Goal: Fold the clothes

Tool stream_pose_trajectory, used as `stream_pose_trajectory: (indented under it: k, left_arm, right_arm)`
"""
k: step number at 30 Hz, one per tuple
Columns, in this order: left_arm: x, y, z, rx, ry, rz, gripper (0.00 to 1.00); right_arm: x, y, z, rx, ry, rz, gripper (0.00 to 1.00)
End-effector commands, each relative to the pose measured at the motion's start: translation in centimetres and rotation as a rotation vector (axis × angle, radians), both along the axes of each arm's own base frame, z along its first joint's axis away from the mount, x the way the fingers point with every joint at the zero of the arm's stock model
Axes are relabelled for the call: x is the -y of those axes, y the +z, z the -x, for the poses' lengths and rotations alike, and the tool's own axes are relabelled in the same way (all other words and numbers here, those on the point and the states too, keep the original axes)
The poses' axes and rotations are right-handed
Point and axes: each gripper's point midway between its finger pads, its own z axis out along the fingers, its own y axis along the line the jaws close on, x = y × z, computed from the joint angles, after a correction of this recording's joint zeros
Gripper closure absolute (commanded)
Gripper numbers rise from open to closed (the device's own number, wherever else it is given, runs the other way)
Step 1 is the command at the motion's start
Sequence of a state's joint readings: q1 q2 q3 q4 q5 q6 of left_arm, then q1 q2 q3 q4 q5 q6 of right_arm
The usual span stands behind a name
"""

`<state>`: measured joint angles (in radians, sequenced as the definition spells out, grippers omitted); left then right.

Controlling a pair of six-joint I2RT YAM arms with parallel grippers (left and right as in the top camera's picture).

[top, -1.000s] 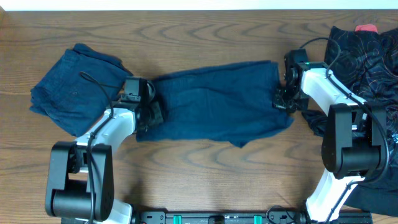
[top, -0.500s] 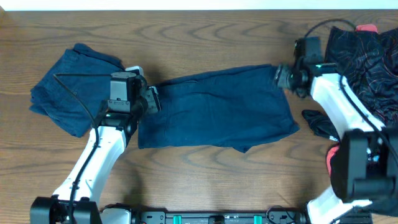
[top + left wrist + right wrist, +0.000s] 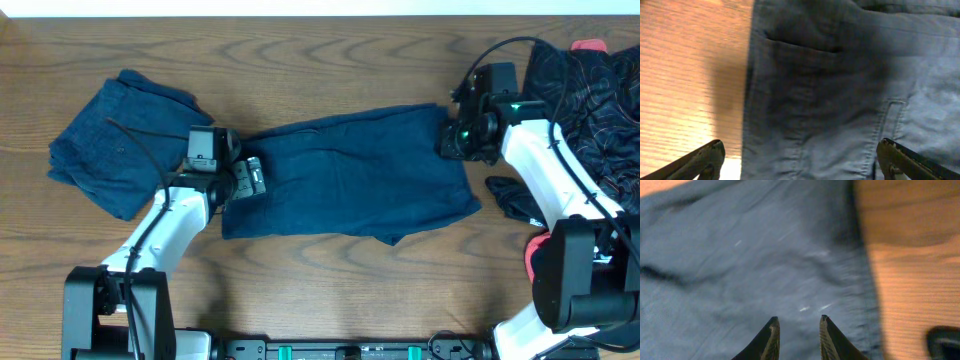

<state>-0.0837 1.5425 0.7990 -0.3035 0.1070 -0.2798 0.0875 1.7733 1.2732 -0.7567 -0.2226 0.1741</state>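
The open fingers of my left gripper are on both sides of the shorts' edge nearest the folded navy piece, one over wood and one over cloth, so the gripper will go down onto that edge next.
Navy-blue shorts (image 3: 350,170) lie spread flat across the middle of the table. My left gripper (image 3: 250,178) hovers at their left edge, its jaws wide open. In the left wrist view the gripper (image 3: 800,149) straddles the cloth (image 3: 840,90) near a pocket seam and holds nothing. My right gripper (image 3: 452,140) is over the upper right corner of the shorts. In the right wrist view that gripper (image 3: 798,321) shows a narrow gap between its fingers above the navy cloth (image 3: 750,255), with no fabric pinched.
A folded navy piece (image 3: 115,150) lies at the far left. Dark clothes with a few pinkish-red patches (image 3: 590,100) are heaped at the right edge, with a dark scrap (image 3: 515,200) beside them. Bare wood table (image 3: 330,60) runs along the back.
Both grippers have let go of the shorts' ends. The left jaws opened wide. The right arm swung up to the upper right corner and its jaws opened, then narrowed again.
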Motion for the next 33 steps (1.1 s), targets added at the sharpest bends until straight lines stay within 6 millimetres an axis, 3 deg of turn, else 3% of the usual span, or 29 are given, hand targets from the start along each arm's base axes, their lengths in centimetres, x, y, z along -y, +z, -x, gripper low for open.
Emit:
stream_pose_trajectory:
  k: [1, 9, 14, 17, 20, 21, 22, 26, 33]
  left_arm:
    - [-0.4, -0.4, 0.2, -0.022, -0.007, 0.021, 0.02]
    - [1.1, -3.3, 1.4, -0.132, -0.035, 0.142, 0.01]
    - [2.9, -4.8, 2.3, -0.195, -0.081, 0.239, 0.14]
    - [3.8, -4.7, 2.4, -0.196, -0.119, 0.284, 0.40]
    - [3.7, -4.6, 2.4, -0.192, -0.117, 0.284, 0.94]
    - [3.7, -4.5, 2.3, -0.189, -0.116, 0.284, 0.94]
    - [3.7, -4.3, 2.3, -0.183, -0.117, 0.284, 0.94]
    - [3.7, -2.5, 1.8, -0.144, -0.119, 0.283, 0.94]
    - [3.6, 3.5, 0.6, -0.050, -0.089, 0.293, 0.94]
  right_arm:
    - [-3.1, 0.0, 1.1, -0.018, 0.120, -0.068, 0.73]
    - [-6.3, 0.0, 2.3, -0.031, 0.201, -0.068, 0.73]
    - [-8.1, -0.2, 3.7, -0.065, 0.245, -0.079, 0.73]
    - [-9.4, -0.2, 4.6, -0.076, 0.285, -0.076, 0.74]
    - [-10.5, -0.2, 5.0, -0.074, 0.316, -0.075, 0.88]
    - [-10.8, -0.3, 5.2, -0.076, 0.326, -0.074, 0.97]
    - [-11.0, -0.4, 5.3, -0.079, 0.332, -0.074, 0.99]
    - [-11.6, -1.5, 5.8, -0.104, 0.350, -0.068, 0.99]
    - [-13.5, -4.6, 7.1, -0.197, 0.400, -0.113, 0.99]
